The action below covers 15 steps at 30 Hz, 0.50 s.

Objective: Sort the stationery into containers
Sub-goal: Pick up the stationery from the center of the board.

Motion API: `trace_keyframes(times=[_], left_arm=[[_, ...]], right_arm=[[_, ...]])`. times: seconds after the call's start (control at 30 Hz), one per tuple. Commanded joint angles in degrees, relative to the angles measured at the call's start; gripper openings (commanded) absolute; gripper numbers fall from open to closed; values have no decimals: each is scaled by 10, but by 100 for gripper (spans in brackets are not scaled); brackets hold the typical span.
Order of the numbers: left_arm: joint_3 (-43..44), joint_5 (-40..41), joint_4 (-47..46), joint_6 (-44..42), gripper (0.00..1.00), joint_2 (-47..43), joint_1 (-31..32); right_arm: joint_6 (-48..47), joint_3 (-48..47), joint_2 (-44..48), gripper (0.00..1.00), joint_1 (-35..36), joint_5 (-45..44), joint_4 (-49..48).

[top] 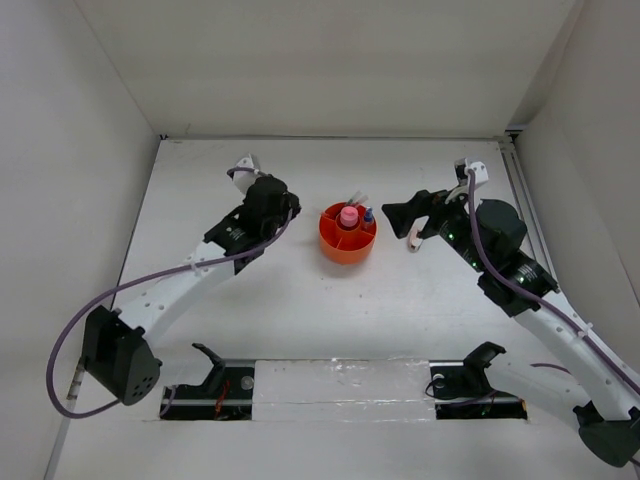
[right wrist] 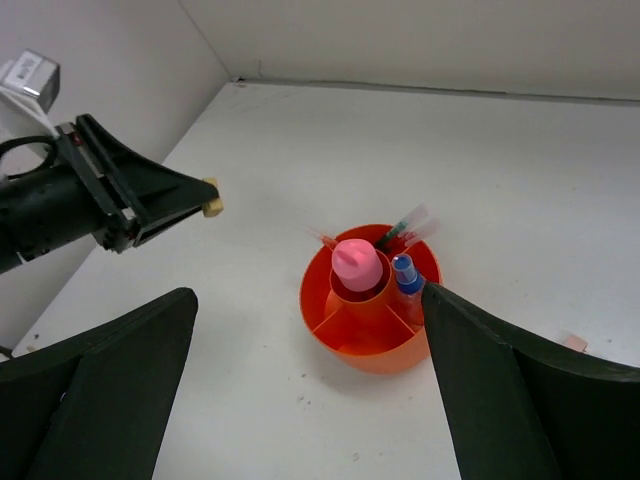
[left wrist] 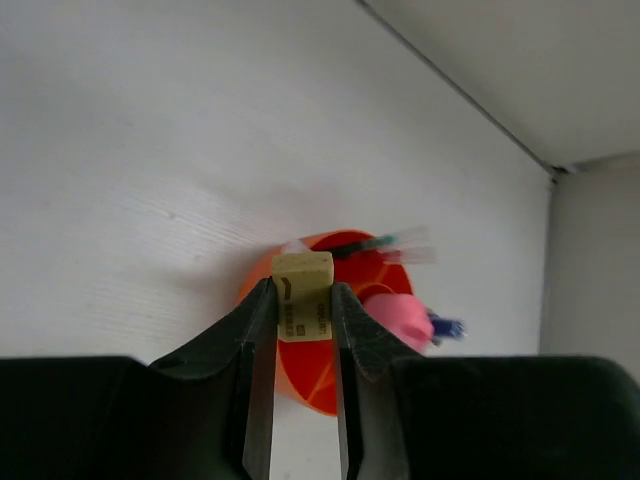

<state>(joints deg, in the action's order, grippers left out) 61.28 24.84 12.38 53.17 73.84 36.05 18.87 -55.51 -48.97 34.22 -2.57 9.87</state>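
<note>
The organiser's nearest empty section lies below my left gripper and to its right in the top view, so the gripper descends there next and releases.
The round orange organiser (top: 347, 243) stands mid-table. Its central cup holds the pink tube (right wrist: 357, 262). An outer compartment holds the blue-capped marker (right wrist: 404, 272), and several thin pens (right wrist: 405, 225) lean at the far side. My left gripper (top: 293, 212) is just left of the organiser, shut on a small yellow eraser (left wrist: 303, 295). The eraser also shows in the right wrist view (right wrist: 211, 208). My right gripper (top: 398, 222) is open and empty, just right of the organiser, its jaws wide apart and facing the organiser (right wrist: 370, 345).
A small pale eraser (top: 415, 243) lies on the table under the right gripper, right of the organiser; it shows at the right finger's edge in the right wrist view (right wrist: 574, 342). White walls close in the table on the left, back and right.
</note>
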Motion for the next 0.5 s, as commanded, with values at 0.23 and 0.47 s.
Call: trace_keyframes(times=[0.23,0.47], left_arm=[[-138,-226,-362,-90,0,-31,-1],[-155,-250,-397,-76,0,-19,-1]], right_arm=[[5,-22,18,100,4,-17,9],[5,-22,23,100,4,-17,15]])
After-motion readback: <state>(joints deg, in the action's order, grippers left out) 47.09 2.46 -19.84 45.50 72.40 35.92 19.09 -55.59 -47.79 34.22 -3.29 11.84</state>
